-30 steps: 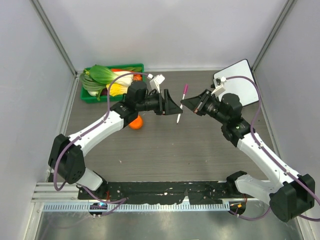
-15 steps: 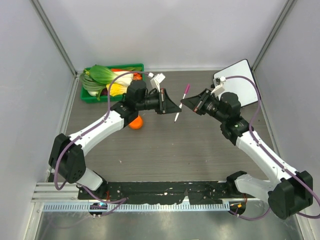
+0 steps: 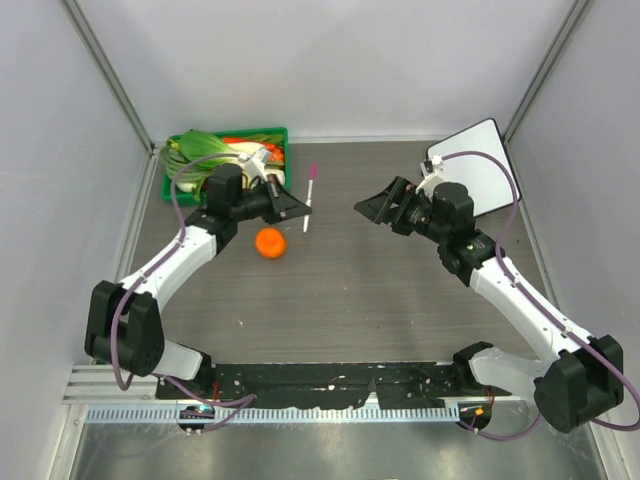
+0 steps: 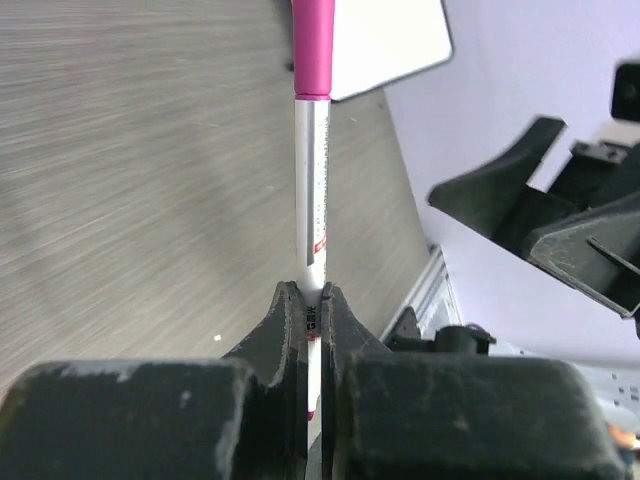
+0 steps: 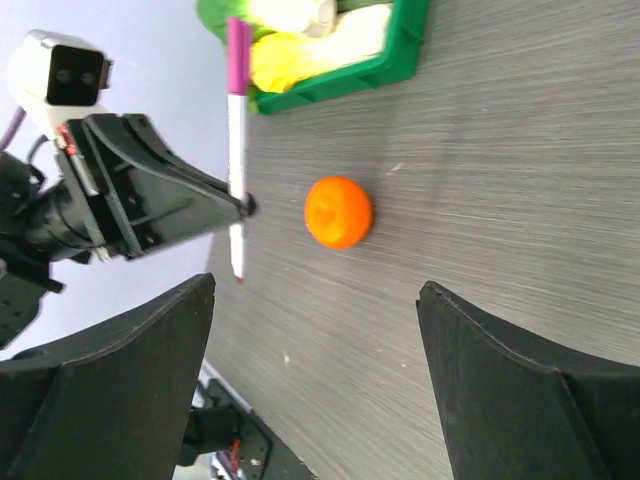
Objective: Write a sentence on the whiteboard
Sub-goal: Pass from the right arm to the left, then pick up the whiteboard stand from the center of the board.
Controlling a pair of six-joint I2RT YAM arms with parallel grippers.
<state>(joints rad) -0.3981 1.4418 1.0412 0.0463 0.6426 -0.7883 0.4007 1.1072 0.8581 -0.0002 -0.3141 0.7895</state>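
My left gripper is holding the marker. My right gripper will next swing away from the marker (image 3: 309, 196), turn down and lower onto the black tab of the whiteboard.
My left gripper (image 3: 301, 207) is shut on a white marker (image 3: 309, 196) with a magenta cap, held above the table left of centre. In the left wrist view the marker (image 4: 312, 180) rises from between the closed jaws of my left gripper (image 4: 310, 298). My right gripper (image 3: 368, 209) stands open and holds nothing, a short way right of the marker. Seen from the right wrist, the marker (image 5: 237, 150) hangs in the left gripper (image 5: 243, 206), ahead of my right gripper (image 5: 318, 290). The whiteboard (image 3: 478, 172) lies at the back right; no sentence shows on it.
An orange (image 3: 270, 242) lies on the table just in front of the left gripper, also in the right wrist view as the orange (image 5: 339, 211). A green tray (image 3: 180, 196) of vegetables sits at the back left. Grey walls close in the table on three sides.
The right gripper has opened and let go of the marker. The left gripper closed on it and has drawn back to the left with it, uncovering the orange.
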